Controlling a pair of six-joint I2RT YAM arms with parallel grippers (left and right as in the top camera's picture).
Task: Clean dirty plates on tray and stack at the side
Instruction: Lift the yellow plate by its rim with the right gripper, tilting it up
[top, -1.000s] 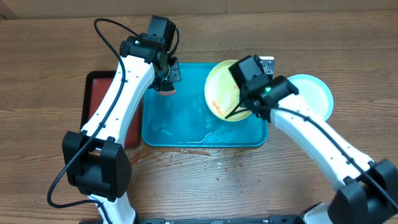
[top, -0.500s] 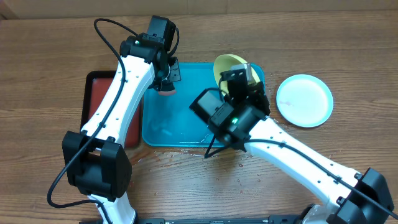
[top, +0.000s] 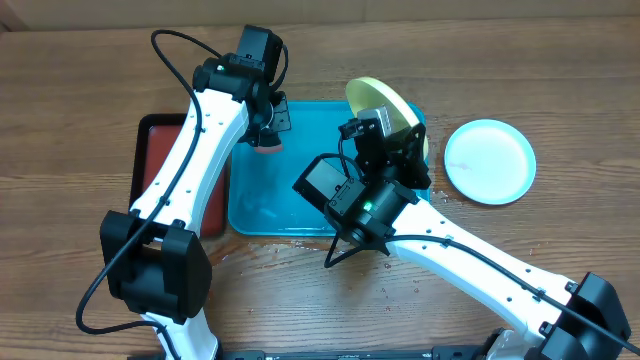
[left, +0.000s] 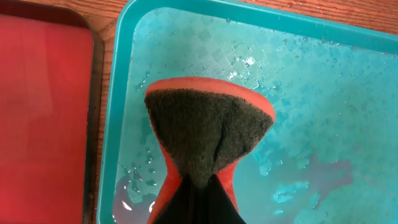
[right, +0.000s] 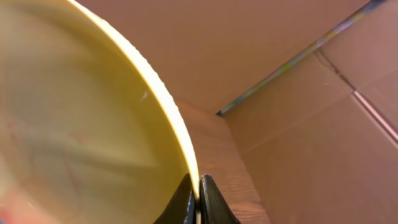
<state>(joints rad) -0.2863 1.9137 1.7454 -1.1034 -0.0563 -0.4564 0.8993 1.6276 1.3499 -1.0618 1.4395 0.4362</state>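
Note:
I will turn the tilted plate flat, move my right gripper to its right in the overhead view, over the light blue plate (top: 489, 160) below it, then lower and let go.
My right gripper (top: 392, 128) is shut on the rim of the yellow-green plate (top: 378, 101) and holds it tilted on edge over the far right of the turquoise tray (top: 300, 205). In the right wrist view the plate (right: 81, 124) fills the left side, its rim pinched between my fingers (right: 199, 198). My left gripper (top: 268, 128) is shut on an orange sponge with a dark scouring face (left: 208, 134), held over the wet tray floor (left: 323, 112) at the far left. A light blue plate (top: 489, 160) lies on the table to the right of the tray. No white plate shows.
A dark red, black-rimmed tray (top: 160, 140) lies left of the turquoise one, also in the left wrist view (left: 43, 112). Water drops and specks lie on the wooden table (top: 370, 270) in front of the tray. Cardboard walls (right: 298, 93) stand behind the table.
The right arm has swung over the tray and turned the yellow-green plate from nearly face-up to standing on edge. The left arm with the sponge has not moved.

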